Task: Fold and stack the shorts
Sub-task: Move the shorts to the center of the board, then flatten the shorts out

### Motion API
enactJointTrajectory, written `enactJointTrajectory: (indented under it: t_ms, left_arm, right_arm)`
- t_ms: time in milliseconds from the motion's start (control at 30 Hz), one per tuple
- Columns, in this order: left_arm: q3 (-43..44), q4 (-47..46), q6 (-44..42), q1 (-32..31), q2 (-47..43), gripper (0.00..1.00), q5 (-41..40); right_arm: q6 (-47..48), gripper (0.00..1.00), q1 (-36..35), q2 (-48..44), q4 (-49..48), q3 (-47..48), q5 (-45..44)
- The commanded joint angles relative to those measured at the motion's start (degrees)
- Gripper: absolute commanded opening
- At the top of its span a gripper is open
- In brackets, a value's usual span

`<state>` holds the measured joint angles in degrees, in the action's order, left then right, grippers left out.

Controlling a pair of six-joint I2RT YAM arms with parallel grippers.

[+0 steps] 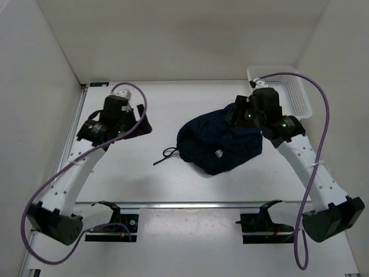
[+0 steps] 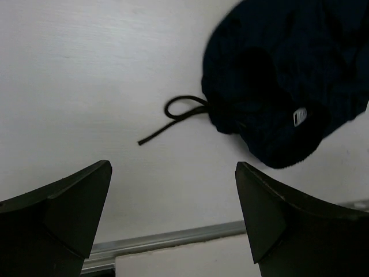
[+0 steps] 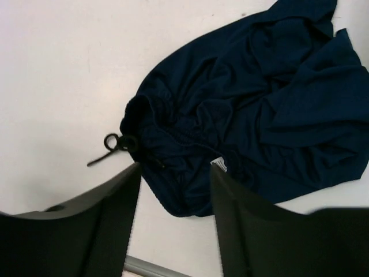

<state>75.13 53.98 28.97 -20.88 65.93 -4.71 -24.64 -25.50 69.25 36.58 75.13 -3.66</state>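
Note:
The shorts' waistband edge by the drawstring point(image 2: 210, 90) is lower than my left gripper and to its right in the top view. I will move down and across onto it.
The dark navy shorts point(image 1: 218, 141) lie crumpled in a heap on the white table, right of centre. A black drawstring point(image 1: 167, 154) trails from them to the left and a small white label shows on the near side. My left gripper point(image 1: 140, 118) is open and empty, left of the heap and above the table. My right gripper point(image 1: 235, 113) is open and empty, over the heap's far right part. The shorts also show in the left wrist view point(image 2: 288, 75) and in the right wrist view point(image 3: 248, 109), beyond the open fingers.
A white plastic mesh basket point(image 1: 291, 86) stands at the back right corner. White walls close in the table at left, back and right. A metal rail point(image 1: 190, 205) runs along the near edge by the arm bases.

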Motion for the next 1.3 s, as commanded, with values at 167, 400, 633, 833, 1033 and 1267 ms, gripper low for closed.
enactJointTrajectory:
  t_ms: [167,400,633,833,1033,1267]
  left_arm:
    - [5.62,-6.34,-0.49,-12.42,23.52,1.0,4.63]
    - [19.6,-6.34,-6.3,-13.66,41.9,1.0,4.09]
    - [26.99,-5.29,-7.61,-14.27,52.36,0.99,4.09]
    - [31.83,-5.28,-7.61,-14.27,57.81,0.44,9.53]
    - [33.24,-3.27,-8.14,-11.73,53.7,0.1,10.07]
    - [36.66,-2.21,-5.86,1.62,32.88,0.1,12.61]
  right_arm:
    - [-4.0,0.98,0.27,4.31,2.18,-12.1,2.35]
    - [-9.36,0.96,-0.34,8.96,-1.59,-18.88,3.75]
    - [-14.89,0.82,-1.49,13.01,-6.6,-22.83,3.13]
    - [-16.58,0.44,-2.54,17.05,-8.72,-22.93,2.43]
    - [-15.88,0.0,-3.07,15.65,-5.03,-17.14,0.5]
    - [-5.95,0.0,-4.91,18.9,3.58,12.28,-1.35]
